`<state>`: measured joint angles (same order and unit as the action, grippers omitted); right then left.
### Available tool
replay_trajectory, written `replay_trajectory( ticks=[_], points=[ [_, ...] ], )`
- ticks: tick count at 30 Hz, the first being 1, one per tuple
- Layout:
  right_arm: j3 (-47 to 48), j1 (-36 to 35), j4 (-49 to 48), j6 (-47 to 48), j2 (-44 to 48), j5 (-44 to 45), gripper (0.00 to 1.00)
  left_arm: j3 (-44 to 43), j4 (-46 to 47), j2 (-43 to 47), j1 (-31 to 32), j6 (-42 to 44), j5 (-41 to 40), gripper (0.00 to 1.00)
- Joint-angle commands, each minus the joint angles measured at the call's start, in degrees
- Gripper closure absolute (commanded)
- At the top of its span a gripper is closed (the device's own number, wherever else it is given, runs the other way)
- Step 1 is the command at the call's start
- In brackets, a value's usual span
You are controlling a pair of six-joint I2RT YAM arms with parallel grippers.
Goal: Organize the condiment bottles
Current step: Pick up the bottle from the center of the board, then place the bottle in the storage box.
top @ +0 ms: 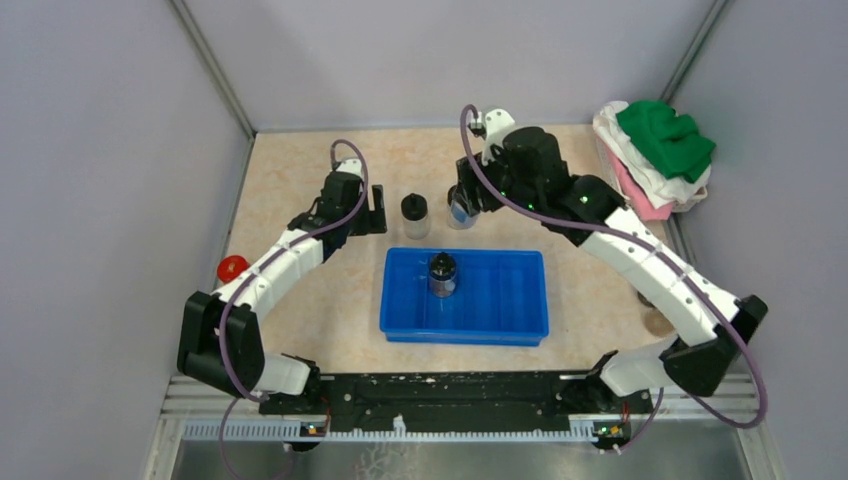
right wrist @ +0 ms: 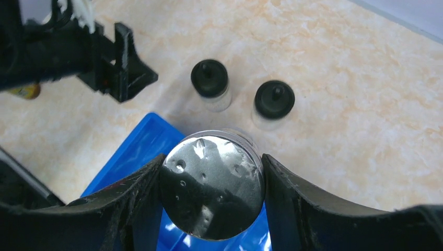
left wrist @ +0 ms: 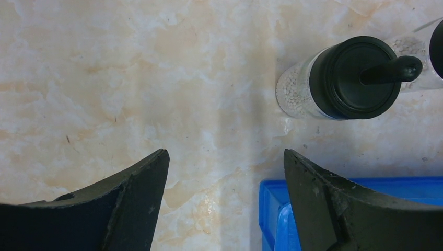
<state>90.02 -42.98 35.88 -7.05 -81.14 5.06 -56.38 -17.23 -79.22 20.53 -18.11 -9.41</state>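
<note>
I will next move my right gripper back and then down to the tray's near side by the dark bottle [top: 444, 313] and let go of the silver-capped bottle, because that spot is empty.
The condiment bottles are spread over the table and a blue tray [top: 520, 300]. My right gripper [right wrist: 212, 157] is shut on a silver-capped bottle [right wrist: 211, 193], which also shows beside the arm in the top view [top: 460, 212]. Two black-capped bottles [right wrist: 210, 81] [right wrist: 274, 100] stand on the table beyond it. One dark bottle [top: 443, 275] stands upright in the tray. My left gripper [top: 378, 210] [left wrist: 225, 157] hangs open over bare table, left of a black-capped bottle [top: 415, 213] [left wrist: 355, 78] filled with white grains. A red-capped bottle [top: 232, 267] sits beside the left arm.
The blue tray's corner [left wrist: 271, 204] lies just under my left gripper's right finger. A pile of green, white and pink cloths [top: 655, 155] sits at the back right corner. Grey walls close the table at the back and both sides.
</note>
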Motion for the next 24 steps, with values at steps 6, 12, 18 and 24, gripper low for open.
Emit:
replay_trajectory(
  ticks=[6,12,18,24],
  points=[
    [-8.9,-3.9,4.9,-1.1,15.7,-3.3,0.67,0.6,0.0,1.9,0.2,-0.1,1.2,0.14],
    [-13.2,-4.4,6.8,2.3,19.0,-14.1,0.67,0.2,-0.1,1.7,0.3,0.1,1.7,0.15],
    [-13.1,-9.0,8.1,6.7,16.8,-19.5,0.74,0.0,-0.3,1.6,0.5,0.3,1.6,0.15],
    [-14.2,-14.9,6.7,12.9,14.7,-24.5,0.78,0.0,-0.3,1.1,0.5,0.7,1.6,0.15]
  ],
)
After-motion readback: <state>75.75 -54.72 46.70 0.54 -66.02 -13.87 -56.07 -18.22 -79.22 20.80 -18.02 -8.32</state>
